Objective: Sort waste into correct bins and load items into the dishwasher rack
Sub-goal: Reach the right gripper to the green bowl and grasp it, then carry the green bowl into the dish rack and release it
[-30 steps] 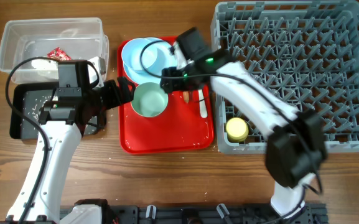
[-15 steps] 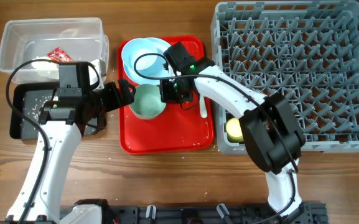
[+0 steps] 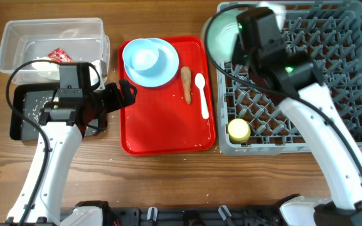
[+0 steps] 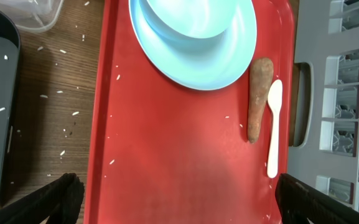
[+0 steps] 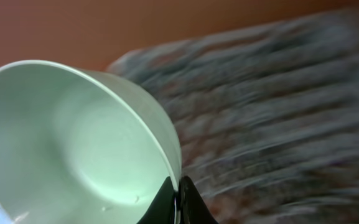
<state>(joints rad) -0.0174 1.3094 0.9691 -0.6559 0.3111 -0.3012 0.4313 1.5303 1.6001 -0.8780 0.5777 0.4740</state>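
Note:
I should turn the pale green bowl (image 3: 217,37) next with my right gripper and lower it on edge at the rack's far corner by the red tray (image 3: 168,135). The bowl is hanging above that corner.
My right gripper (image 5: 178,194) is shut on the rim of a pale green bowl (image 5: 73,137), held tilted in the air over the far left corner of the grey dishwasher rack (image 3: 331,75). From overhead the bowl (image 3: 217,37) is partly hidden by the arm. A pale blue plate (image 3: 162,75) with a second bowl (image 3: 142,56) on it, an orange-brown stick (image 3: 186,85) and a white spoon (image 3: 202,94) lie on the red tray (image 3: 168,135). My left gripper (image 4: 179,200) hangs open over the tray's left part, holding nothing. A yellow cup (image 3: 239,130) stands in the rack.
At far left the clear tub (image 3: 49,31) holds a red-and-white wrapper (image 3: 59,54) and white tissue (image 3: 42,66). The black tray (image 3: 24,119) in front of it holds rice grains; more grains (image 4: 61,124) dot the wood beside the red tray.
My right gripper has shut on the green bowl on the red tray and carried it up and right to the rack's far left corner. The left arm has stayed put.

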